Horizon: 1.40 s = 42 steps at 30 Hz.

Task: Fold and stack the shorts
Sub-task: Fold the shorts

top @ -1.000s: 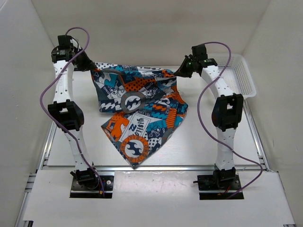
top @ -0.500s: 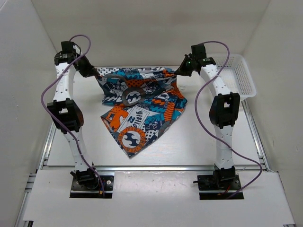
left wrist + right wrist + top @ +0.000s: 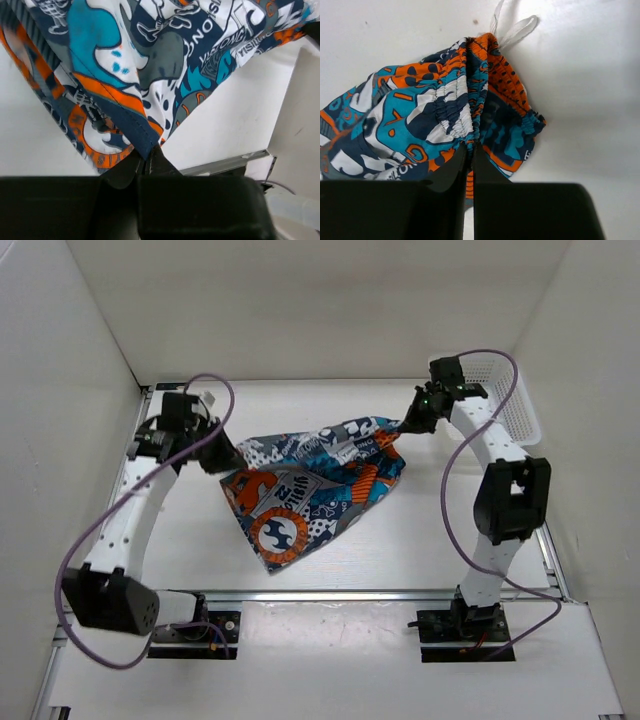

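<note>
The right gripper moves down and back over the lower waistband corner [image 3: 400,468] [image 3: 535,123] next. That corner lies below it toward my base, and it releases there, since the held layer hangs raised.
The shorts [image 3: 310,485], printed in navy, orange, teal and white, hang stretched between my two grippers over the middle of the table, their lower part resting on it. My left gripper [image 3: 232,458] is shut on a navy hem corner of the shorts [image 3: 125,100], pinched between its fingers. My right gripper [image 3: 402,426] is shut on the gathered elastic waistband of the shorts [image 3: 460,105]. A white drawstring [image 3: 512,27] trails from the waistband onto the table.
A white mesh basket [image 3: 500,390] stands at the back right, beside my right arm. White walls close in the table on three sides. A metal rail [image 3: 320,593] runs along the near edge.
Both grippers have moved toward the near side with the shorts. The left arm has swung nearer and in. The cloth now hangs narrower and closer to the table's middle.
</note>
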Tool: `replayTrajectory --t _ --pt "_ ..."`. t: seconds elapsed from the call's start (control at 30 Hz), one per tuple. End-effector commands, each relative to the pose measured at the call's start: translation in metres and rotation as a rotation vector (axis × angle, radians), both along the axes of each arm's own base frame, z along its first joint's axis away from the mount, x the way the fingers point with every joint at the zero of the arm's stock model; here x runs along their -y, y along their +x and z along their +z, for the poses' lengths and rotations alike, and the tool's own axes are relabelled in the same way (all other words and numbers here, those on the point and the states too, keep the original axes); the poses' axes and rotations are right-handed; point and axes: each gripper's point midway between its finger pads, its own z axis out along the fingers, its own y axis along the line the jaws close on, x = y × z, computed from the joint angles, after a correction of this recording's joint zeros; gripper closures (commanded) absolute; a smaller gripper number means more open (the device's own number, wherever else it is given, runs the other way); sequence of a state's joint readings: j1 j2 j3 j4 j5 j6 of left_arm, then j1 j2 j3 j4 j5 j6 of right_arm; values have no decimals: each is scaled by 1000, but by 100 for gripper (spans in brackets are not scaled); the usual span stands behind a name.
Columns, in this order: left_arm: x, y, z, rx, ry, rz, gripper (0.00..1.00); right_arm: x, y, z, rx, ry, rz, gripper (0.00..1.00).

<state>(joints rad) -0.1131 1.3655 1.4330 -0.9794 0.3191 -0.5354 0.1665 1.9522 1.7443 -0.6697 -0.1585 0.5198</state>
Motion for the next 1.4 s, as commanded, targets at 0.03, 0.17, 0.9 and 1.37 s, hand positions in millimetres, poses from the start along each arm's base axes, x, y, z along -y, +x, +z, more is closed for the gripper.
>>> replayTrajectory --t 0.03,0.17,0.9,1.37 --pt "12 -49 -35 -85 8 20 90 20 -29 10 35 -84 25 100" --pt "15 -87 -65 -148 25 31 90 34 -64 -18 -41 -139 13 100" --pt "-2 -134 -116 -296 156 93 18 38 -110 -65 -92 -93 -22 6" --pt "-4 -117 -224 -609 173 218 31 31 -117 -125 -207 -57 -41 57"
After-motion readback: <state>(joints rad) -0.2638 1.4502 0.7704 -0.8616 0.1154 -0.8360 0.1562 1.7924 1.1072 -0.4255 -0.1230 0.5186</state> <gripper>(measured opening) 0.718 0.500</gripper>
